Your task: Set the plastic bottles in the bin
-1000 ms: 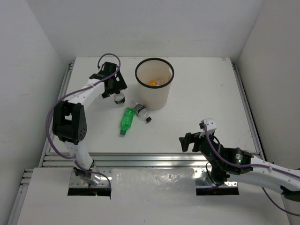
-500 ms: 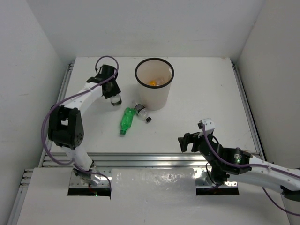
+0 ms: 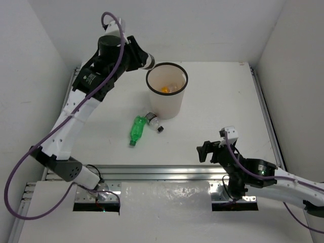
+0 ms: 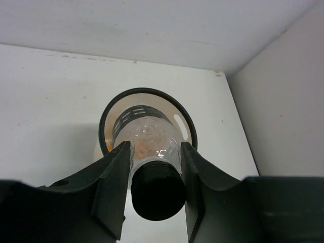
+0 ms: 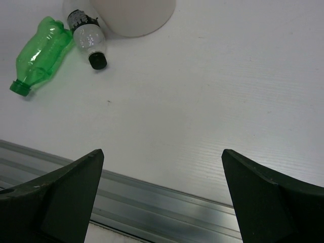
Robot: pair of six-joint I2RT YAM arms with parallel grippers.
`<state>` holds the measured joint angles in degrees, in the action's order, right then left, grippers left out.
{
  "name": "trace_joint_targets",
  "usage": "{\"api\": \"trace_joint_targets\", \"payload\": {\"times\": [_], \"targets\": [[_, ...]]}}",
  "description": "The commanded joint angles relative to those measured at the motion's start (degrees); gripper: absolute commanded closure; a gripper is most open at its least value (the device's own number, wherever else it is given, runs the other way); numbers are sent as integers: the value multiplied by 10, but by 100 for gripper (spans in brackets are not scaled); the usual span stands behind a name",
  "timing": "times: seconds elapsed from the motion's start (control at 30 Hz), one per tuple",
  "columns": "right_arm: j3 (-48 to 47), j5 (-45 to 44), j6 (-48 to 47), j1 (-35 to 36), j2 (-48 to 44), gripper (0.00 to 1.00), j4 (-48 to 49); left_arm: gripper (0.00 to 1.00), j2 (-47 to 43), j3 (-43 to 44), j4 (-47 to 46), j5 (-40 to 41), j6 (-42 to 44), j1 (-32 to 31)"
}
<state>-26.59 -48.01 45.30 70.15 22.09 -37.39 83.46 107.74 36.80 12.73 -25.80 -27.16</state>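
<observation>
The robot will move its right gripper down to the left in the top view onto the bottle's black cap (image 3: 160, 129) (image 5: 97, 61), which lies below and outward of the gripper and points clear of the bin.
My left gripper (image 3: 145, 61) is raised beside the left rim of the white bin (image 3: 166, 105) and is shut on a clear bottle with a black cap (image 4: 150, 143). In the left wrist view the bottle points at the bin's black rim (image 4: 147, 91), cap toward the camera. Something orange (image 3: 165, 89) lies inside the bin. A green bottle (image 3: 136, 129) and another clear black-capped bottle (image 3: 153, 121) lie on the table just in front of the bin. The right wrist view also shows the green bottle (image 5: 40, 50) and the clear bottle (image 5: 88, 38). My right gripper (image 5: 161, 152) stands open and empty near the front rail.
White walls enclose the table (image 3: 223, 106) at the back and on both sides. An aluminium rail (image 3: 162, 169) runs along the front edge, just under the right gripper (image 3: 207, 151).
The left gripper shut on the clear bottle left of the bin, then lifted it up to the bin's rim. The right arm barely moved.
</observation>
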Motion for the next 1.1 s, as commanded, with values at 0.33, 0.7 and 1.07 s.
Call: {"api": "trace_joint_targets", "payload": {"times": [0.33, 0.7, 1.07], "targets": [[-31, 134, -109, -33, 205, 1, 184, 21, 245, 206, 71, -134, 42, -11], [-85, 290, -276, -139, 527, 2, 534, 0, -120, -120, 1, 14, 12, -12], [-201, 331, -321, -201, 773, 19, 645, 0, -466, -447, -12, 26, 66, -11]]}}
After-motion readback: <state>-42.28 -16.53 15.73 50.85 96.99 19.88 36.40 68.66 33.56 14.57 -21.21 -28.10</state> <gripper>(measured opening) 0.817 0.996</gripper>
